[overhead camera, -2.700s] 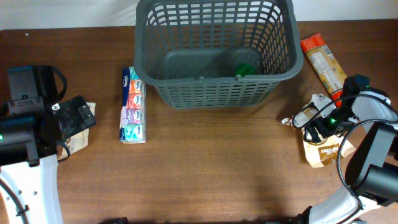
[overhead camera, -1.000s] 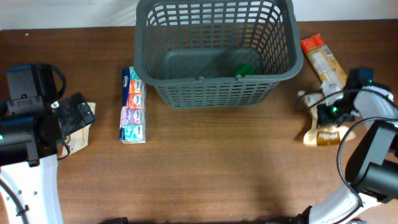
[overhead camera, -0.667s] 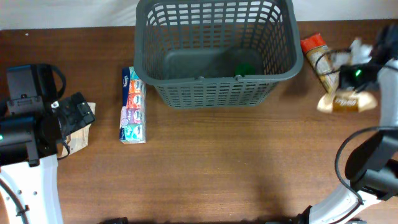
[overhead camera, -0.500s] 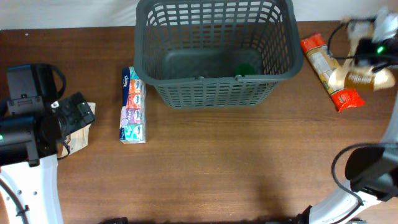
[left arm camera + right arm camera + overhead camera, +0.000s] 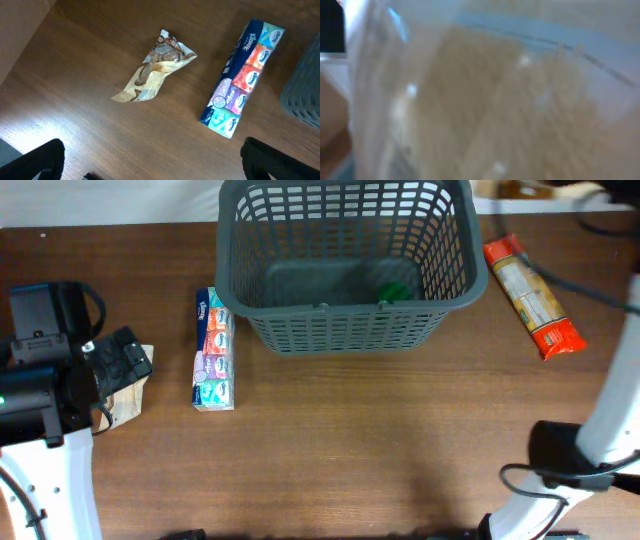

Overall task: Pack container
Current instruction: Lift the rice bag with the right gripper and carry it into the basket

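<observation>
I will carry the tan bag over the basket next with my right gripper and lower it inside, since the bottom of the basket shows bare room beside the green item.
The container, a dark grey slotted basket, stands at the back middle with a green item on its base. My left gripper is open over bare wood. A crumpled brown snack bag and a multicolour tissue pack lie ahead of it. A blurred tan bag fills the right wrist view and hides my right gripper's fingers. In the overhead view the right arm reaches past the top right edge, beyond the basket's right side.
An orange-and-red pasta packet lies right of the basket. The tissue pack lies left of it, near my left gripper. The basket's corner shows at the right of the left wrist view.
My right gripper has lifted the tan bag off the table at the right and carried it up and back, out past the overhead view's top edge. The left arm has not moved.
</observation>
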Tool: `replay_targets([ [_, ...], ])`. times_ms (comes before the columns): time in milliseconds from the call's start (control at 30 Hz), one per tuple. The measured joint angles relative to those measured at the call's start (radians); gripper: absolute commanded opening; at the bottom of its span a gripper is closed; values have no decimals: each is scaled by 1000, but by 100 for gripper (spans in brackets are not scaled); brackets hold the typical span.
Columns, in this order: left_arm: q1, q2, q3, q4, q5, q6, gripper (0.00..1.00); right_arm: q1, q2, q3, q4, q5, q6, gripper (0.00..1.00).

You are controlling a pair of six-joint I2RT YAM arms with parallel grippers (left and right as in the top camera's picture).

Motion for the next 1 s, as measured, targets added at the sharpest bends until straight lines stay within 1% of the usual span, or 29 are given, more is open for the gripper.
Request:
replay_targets([
  [100, 0, 0, 0, 0, 0, 0, 100, 142, 4, 0, 34, 11, 15, 4],
  [133, 0, 0, 0, 0, 0, 0, 99, 166, 4, 0, 39, 19, 17, 4],
  [233, 0, 0, 0, 0, 0, 0, 100, 297, 13, 0, 48, 84, 17, 4],
  [367, 0, 0, 0, 0, 0, 0, 100, 412, 55, 0, 42, 142, -19, 4],
  [433, 0, 0, 0, 0, 0, 0, 100, 459, 101, 0, 13, 192, -42, 4],
  [667, 0, 0, 0, 0, 0, 0, 99, 494, 268, -1, -58, 358, -68, 4],
  [800, 0, 0, 0, 0, 0, 0, 100, 492, 354, -1, -78, 397, -69, 4],
  [1000, 0, 0, 0, -1, 0, 0, 100, 492, 422, -1, -122, 414, -73, 4],
])
